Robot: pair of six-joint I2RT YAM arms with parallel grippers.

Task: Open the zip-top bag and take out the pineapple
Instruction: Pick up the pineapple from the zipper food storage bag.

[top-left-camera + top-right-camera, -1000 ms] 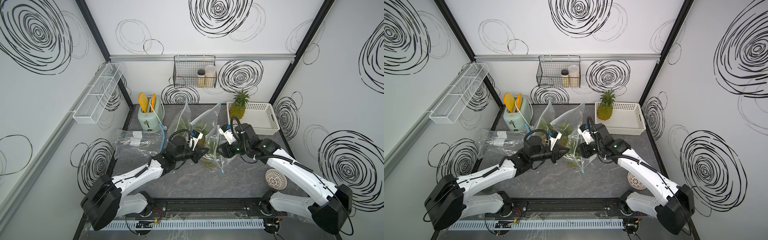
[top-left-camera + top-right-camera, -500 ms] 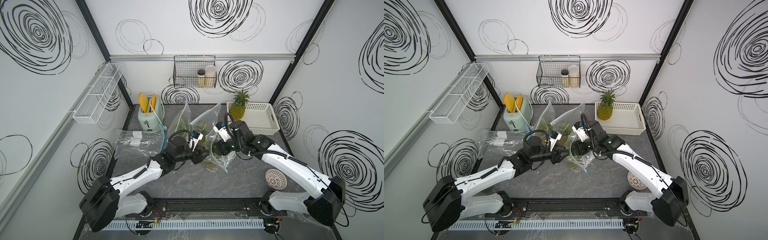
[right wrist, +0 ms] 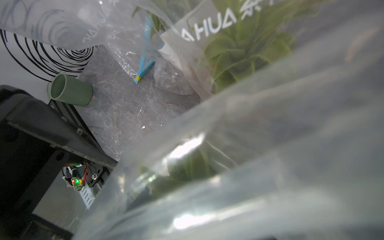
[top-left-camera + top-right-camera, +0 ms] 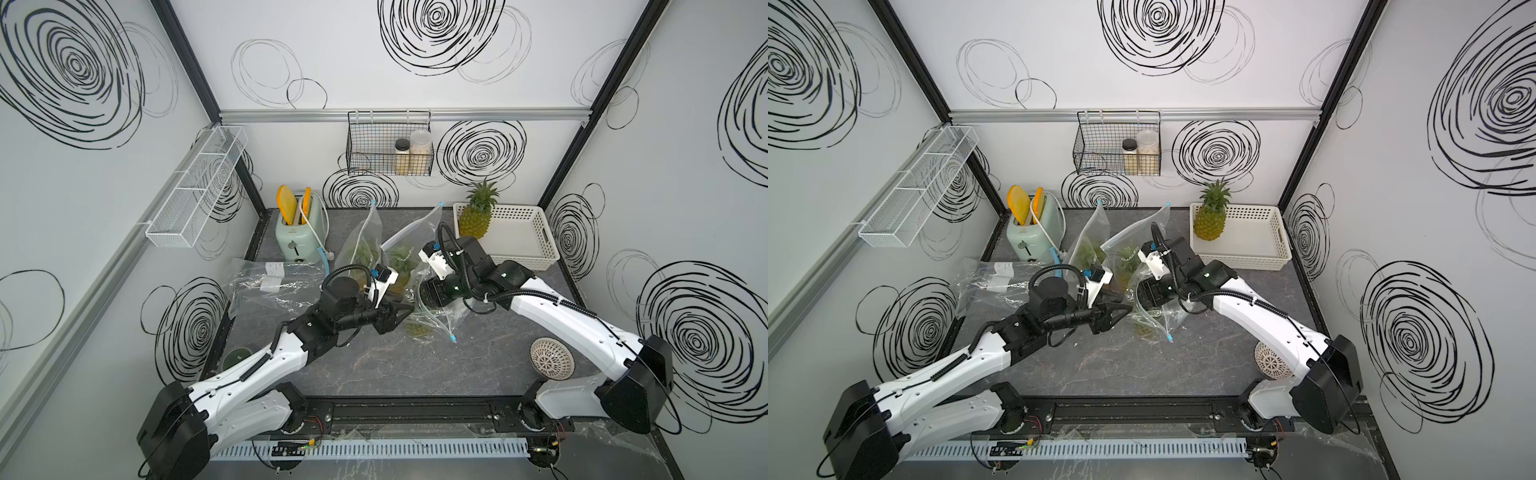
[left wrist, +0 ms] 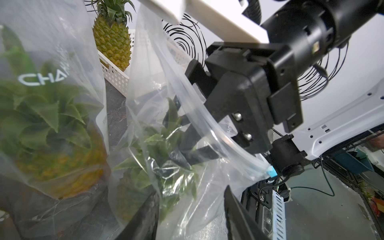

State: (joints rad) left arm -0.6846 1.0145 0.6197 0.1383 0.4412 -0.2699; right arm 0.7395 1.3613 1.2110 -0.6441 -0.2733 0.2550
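Observation:
The pineapple's green leaves already reach between my right gripper's spread fingers. The right gripper goes deeper down through the bag's opening around them next and closes.
The zip-top bag [image 4: 436,322] sags on the table between my arms, its mouth pulled open and its blue slider [image 5: 271,172] at one end. Inside it lies the pineapple [image 5: 133,195], with its green leaves [image 5: 158,143] toward the mouth. My left gripper [image 5: 191,207] stands open just outside the bag, with loose film between its fingers but no grip. My right gripper [image 5: 187,143] reaches through the mouth, its dark fingers spread among the leaves. In both top views the two grippers meet at the bag [image 4: 1152,320]. Plastic covers most of the right wrist view.
Two more bagged pineapples [image 4: 361,245] [image 4: 405,253] stand upright behind. A bare pineapple [image 4: 476,216] stands in the white basket [image 4: 523,245] at the back right. A toaster [image 4: 297,232], an empty bag [image 4: 270,282], a green cup [image 3: 70,90] and a round strainer [image 4: 552,358] are around.
My left gripper has opened and let the bag go. My right arm has moved left, pushing its gripper into the bag's mouth with the jaws spreading wider.

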